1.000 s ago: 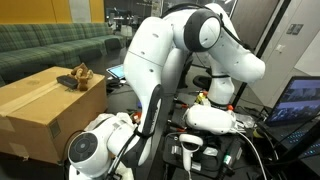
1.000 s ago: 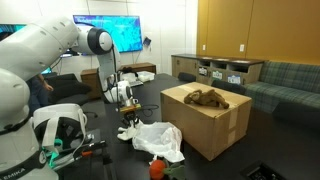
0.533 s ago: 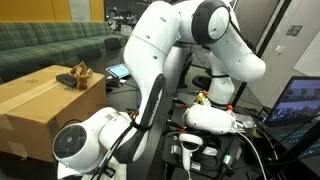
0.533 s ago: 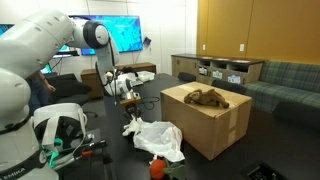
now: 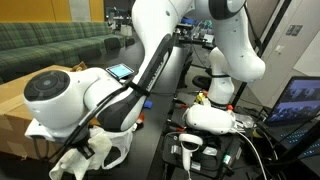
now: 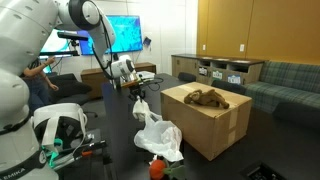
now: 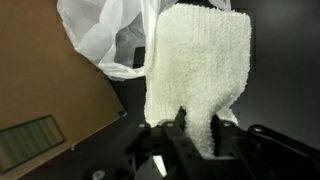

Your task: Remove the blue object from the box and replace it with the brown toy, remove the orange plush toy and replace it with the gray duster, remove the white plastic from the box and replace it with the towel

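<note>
I will lift my gripper over the bare top of the box beside the brown toy to let go of the towel, because the white plastic is already lying on the table.
My gripper (image 7: 199, 116) is shut on the cream knitted towel (image 7: 196, 65), which hangs from it above the dark table. In an exterior view the gripper (image 6: 132, 86) holds the towel (image 6: 140, 108) left of the box (image 6: 215, 125), just above the crumpled white plastic (image 6: 160, 140) lying on the table. The brown toy (image 6: 206, 97) lies on top of the box. The orange plush toy (image 6: 157, 168) sits at the table's front edge. The wrist view shows the white plastic (image 7: 105, 40) and the box's side (image 7: 50, 110) beside the towel. The blue object is on the table below the arm, and the gray duster is out of view.
The arm's big white links (image 5: 90, 100) fill the foreground and hide most of the box (image 5: 12, 105). A lit tablet (image 5: 120, 70) lies behind it. A sofa (image 6: 280, 85), shelves (image 6: 215, 68) and a wall screen (image 6: 125, 32) stand around the table.
The arm has risen and swung toward the box, lifting the towel off the table so that it hangs free. The white plastic stays on the table.
</note>
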Controlling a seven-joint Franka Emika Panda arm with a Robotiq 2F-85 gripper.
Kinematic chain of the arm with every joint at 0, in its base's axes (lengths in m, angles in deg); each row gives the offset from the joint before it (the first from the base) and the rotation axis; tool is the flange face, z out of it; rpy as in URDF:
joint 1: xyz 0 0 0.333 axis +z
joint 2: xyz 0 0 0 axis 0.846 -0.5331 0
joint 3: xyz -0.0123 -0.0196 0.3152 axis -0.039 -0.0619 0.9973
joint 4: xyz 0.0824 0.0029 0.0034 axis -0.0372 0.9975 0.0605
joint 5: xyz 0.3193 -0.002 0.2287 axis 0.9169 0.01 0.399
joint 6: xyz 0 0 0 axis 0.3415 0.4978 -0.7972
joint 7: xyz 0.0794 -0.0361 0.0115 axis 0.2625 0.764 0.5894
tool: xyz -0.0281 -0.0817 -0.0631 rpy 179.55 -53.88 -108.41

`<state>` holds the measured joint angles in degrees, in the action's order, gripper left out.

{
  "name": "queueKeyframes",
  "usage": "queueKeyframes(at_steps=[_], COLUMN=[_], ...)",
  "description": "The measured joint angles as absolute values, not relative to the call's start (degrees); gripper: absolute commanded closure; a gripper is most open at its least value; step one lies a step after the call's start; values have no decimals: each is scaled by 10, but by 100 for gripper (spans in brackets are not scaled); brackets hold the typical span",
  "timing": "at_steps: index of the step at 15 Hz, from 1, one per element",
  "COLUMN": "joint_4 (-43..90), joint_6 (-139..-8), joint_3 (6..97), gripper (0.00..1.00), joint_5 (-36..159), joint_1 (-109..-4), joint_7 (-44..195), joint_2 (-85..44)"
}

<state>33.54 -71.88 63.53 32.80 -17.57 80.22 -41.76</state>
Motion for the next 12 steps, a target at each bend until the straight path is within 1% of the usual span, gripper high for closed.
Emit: queueKeyframes(at_steps=[6,12], joint_4=[315,303], joint_6=[-687,-680], joint_3=[652,646], gripper=[95,95], joint_5=[366,366], joint_1=[-166,-167], joint_7=[699,630], joint_2=[-343,-287])
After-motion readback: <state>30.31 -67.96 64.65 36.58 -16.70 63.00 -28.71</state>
